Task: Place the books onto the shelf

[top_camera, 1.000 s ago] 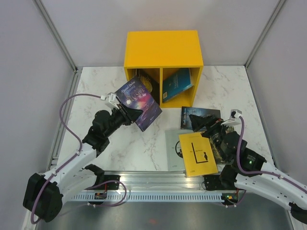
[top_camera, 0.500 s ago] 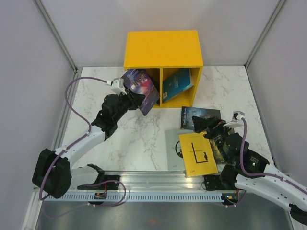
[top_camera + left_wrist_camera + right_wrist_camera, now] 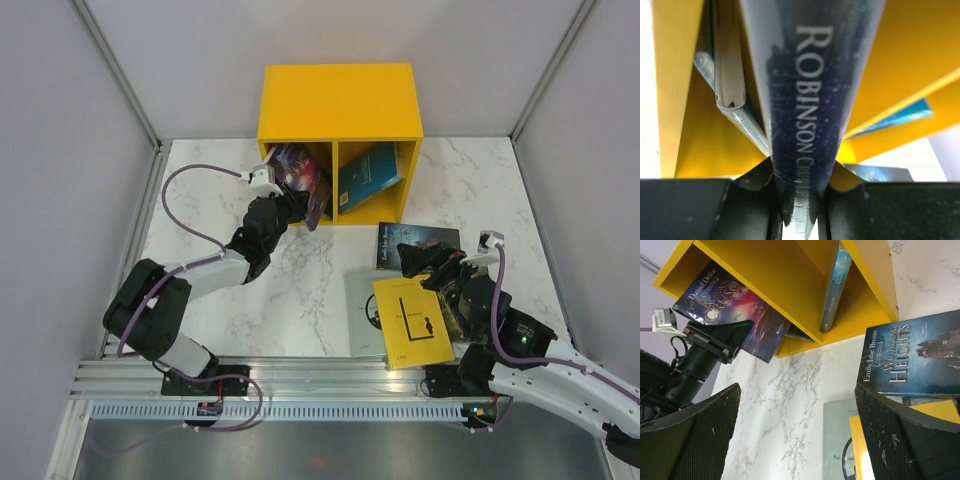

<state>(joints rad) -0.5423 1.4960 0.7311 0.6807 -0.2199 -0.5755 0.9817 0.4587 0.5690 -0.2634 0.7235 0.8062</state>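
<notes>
My left gripper holds the book, whose spine still sticks out, so next it should push outward into the purple book's compartment (image 3: pixel 319 161) and release the book there.
The yellow shelf (image 3: pixel 340 110) stands at the back of the table, its two compartments facing me. My left gripper (image 3: pixel 293 203) is shut on a purple book (image 3: pixel 302 175), holding it upright and tilted in the mouth of the left compartment. In the left wrist view the jaws of the left gripper (image 3: pixel 800 210) pinch its spine (image 3: pixel 810 100), with another book (image 3: pixel 730 75) leaning inside on the left. A teal book (image 3: pixel 368 175) leans in the right compartment. My right gripper (image 3: pixel 420 258) hangs open over the loose books: a dark one (image 3: pixel 915 355), a yellow one (image 3: pixel 412 322) and a pale one (image 3: pixel 362 305).
The loose books lie partly stacked on the marble table (image 3: pixel 290 290) in front of the right arm. Grey walls enclose the table on three sides. A metal rail (image 3: pixel 300 385) runs along the near edge.
The left arm has stretched forward and carried the purple book from above the table into the mouth of the left compartment, turning it more edge-on. The right arm has barely moved.
</notes>
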